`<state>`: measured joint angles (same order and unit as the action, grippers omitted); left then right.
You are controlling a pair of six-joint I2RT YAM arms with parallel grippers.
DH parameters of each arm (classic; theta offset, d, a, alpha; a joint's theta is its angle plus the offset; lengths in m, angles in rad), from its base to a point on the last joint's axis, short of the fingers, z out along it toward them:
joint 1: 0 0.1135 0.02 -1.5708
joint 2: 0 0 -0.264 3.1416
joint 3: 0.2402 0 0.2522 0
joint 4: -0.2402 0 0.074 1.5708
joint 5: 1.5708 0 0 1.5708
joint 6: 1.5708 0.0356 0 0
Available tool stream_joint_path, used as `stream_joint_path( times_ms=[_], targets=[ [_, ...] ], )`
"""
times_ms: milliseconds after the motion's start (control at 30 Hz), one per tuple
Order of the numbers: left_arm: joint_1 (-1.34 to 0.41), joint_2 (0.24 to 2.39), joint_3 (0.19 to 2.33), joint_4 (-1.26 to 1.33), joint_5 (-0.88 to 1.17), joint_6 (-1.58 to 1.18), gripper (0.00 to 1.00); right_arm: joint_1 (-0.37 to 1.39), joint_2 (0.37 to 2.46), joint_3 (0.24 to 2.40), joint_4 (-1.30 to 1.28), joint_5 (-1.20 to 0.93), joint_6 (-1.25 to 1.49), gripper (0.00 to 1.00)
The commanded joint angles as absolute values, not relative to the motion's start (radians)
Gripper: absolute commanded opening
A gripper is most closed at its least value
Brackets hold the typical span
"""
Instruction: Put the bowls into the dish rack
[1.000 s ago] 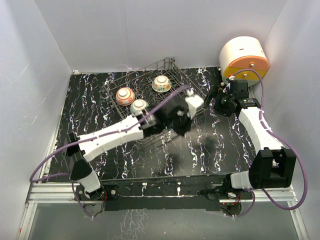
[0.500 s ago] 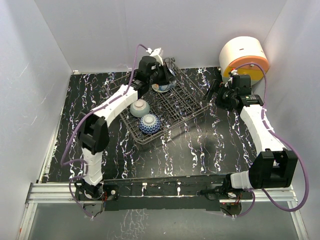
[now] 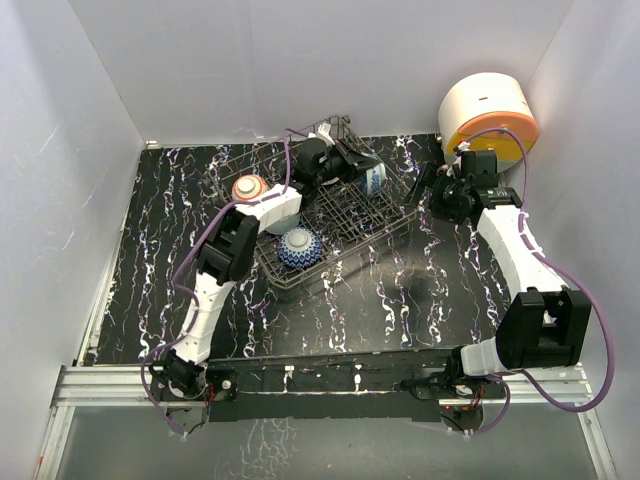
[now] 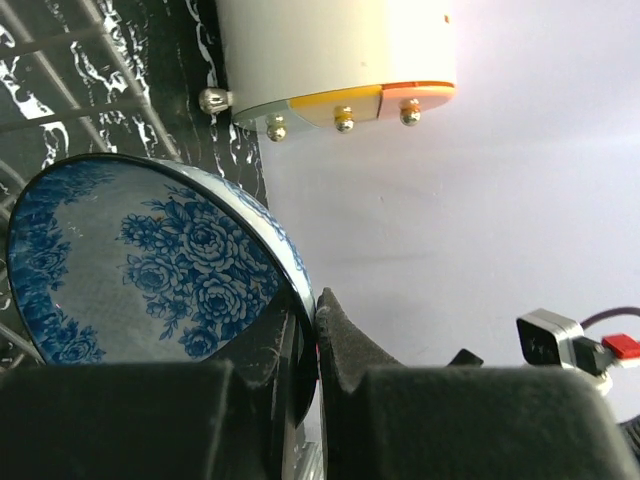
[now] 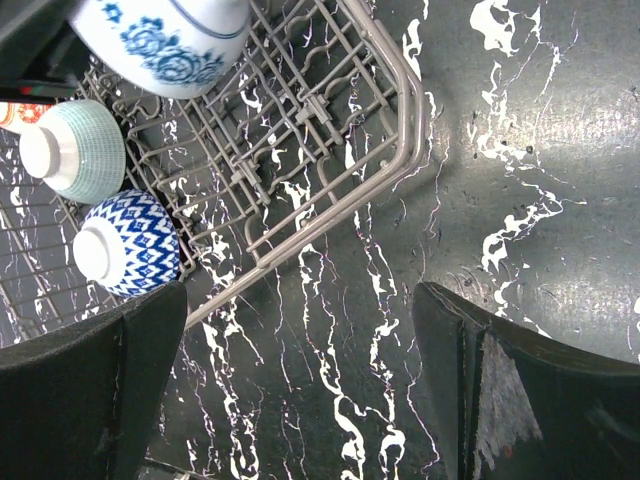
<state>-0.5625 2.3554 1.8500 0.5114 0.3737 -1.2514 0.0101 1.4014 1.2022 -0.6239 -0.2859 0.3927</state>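
The rack's bare middle wires are below my left gripper and to its left in the top view. My left gripper needs to go down onto them next, turning the floral bowl so its rim faces down.
My left gripper is shut on the rim of a blue-and-white floral bowl, held on its side over the far right part of the dark wire dish rack. The left wrist view shows its floral inside with my pads clamped on the rim. In the rack an orange-red bowl sits at the left. A blue zigzag bowl and a grey-green bowl lie upside down. My right gripper is open and empty above the table, right of the rack.
The round white-orange-yellow drawer unit stands at the far right corner, also in the left wrist view. White walls close in the black marbled table on three sides. My left arm stretches across the rack's left half.
My left gripper has swung from the rack's far edge to the right, and the blue floral bowl now hangs over the rack's right part. The right arm has hardly moved.
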Motion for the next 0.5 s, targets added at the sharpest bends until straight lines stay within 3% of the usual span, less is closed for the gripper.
stream_joint_path(
  times_ms=[0,467],
  targets=[
    [-0.562,2.387,1.951,0.626,0.377,-1.373,0.0,0.003,1.401,1.235,-0.579,-0.275,0.372,0.99],
    [-0.549,2.461,1.875,0.721,0.349,-1.491,0.0,-0.026,1.422,1.235,-0.58,-0.281,0.361,0.99]
  ],
)
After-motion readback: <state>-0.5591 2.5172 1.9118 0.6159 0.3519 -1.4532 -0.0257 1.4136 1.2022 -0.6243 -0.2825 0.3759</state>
